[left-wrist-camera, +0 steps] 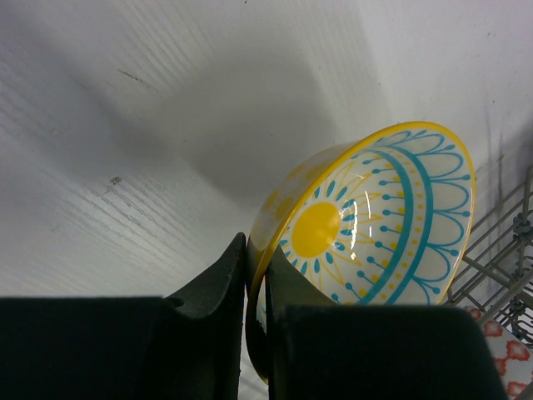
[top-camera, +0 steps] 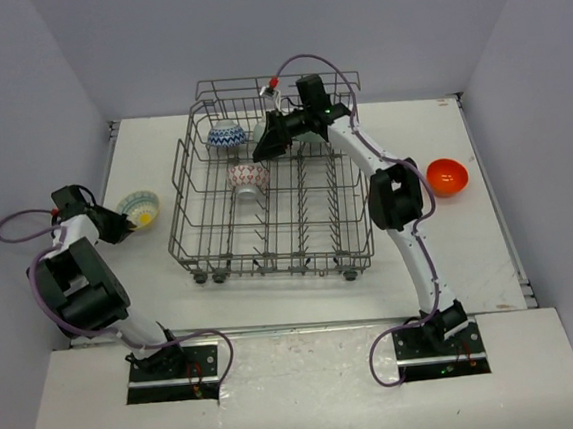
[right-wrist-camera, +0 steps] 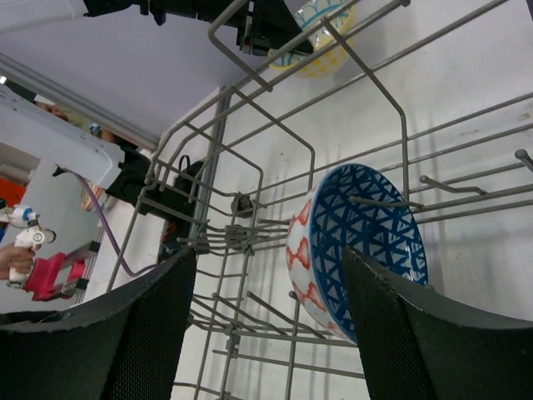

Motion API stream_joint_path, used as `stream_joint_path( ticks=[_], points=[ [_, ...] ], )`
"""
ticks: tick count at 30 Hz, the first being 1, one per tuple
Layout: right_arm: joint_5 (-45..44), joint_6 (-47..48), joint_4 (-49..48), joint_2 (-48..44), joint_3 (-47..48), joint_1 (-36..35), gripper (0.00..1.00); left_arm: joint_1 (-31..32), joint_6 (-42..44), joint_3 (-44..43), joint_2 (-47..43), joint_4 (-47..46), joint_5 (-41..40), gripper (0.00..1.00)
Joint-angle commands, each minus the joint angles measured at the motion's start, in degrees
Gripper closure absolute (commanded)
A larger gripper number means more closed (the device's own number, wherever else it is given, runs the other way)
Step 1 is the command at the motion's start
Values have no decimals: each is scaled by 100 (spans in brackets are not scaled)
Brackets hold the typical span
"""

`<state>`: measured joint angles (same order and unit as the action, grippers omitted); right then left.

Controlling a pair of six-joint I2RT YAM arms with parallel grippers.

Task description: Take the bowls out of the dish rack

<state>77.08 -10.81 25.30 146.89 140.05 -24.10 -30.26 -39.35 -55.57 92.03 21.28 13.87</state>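
Note:
I need to lower my left gripper next onto the bare table beside the rack and open it off the bowl's rim, because the cream-and-yellow bowl is still hanging tilted.
The grey wire dish rack (top-camera: 269,248) stands mid-table. Inside it are a blue-and-white bowl (top-camera: 225,135) and a red-and-white zigzag bowl (top-camera: 248,179). My right gripper (top-camera: 259,152) is open inside the rack between them. In the right wrist view my gripper (right-wrist-camera: 268,254) has a bowl (right-wrist-camera: 333,242) with red zigzags outside and blue triangles inside standing on edge by its right finger, untouched. It is the red-and-white one of the two. My left gripper (top-camera: 116,221) is shut on the tilted cream-and-yellow bowl's (left-wrist-camera: 375,217) rim, left of the rack. The orange-red bowl (top-camera: 447,175) sits on the table at right. No mint bowl shows clearly.
The rack's tall wire sides and tines (right-wrist-camera: 250,225) surround my right gripper. The red cable plug on my right arm is above the rack's back rim. Walls close in the white table (top-camera: 151,276) on three sides. The rack's corner (left-wrist-camera: 500,258) is near my left gripper.

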Motion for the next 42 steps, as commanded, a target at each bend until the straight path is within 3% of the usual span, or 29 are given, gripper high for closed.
stream_joint_path(
  ticks=[1,12,20,29,37,38,42],
  points=[
    [-26,263,133,138,32,-7,29,-50,50,-50,-1,-484,222,100],
    [-149,562,476,314,172,-121,29,-50,59,73,96,-634,116,100],
    [-237,992,941,121,-171,-314,36,-50,-37,3,386,-608,-59,100],
    [-246,1037,1003,156,-92,-350,63,-50,121,-410,702,-361,-271,100],
    [-194,1037,1021,164,-101,-350,94,-50,174,-472,887,-317,-402,99],
    [-185,1037,1012,173,-92,-359,100,-50,191,-472,887,-291,-429,94],
    [-149,1028,1003,182,-101,-368,100,-50,209,-472,852,-264,-473,73]
  ],
)
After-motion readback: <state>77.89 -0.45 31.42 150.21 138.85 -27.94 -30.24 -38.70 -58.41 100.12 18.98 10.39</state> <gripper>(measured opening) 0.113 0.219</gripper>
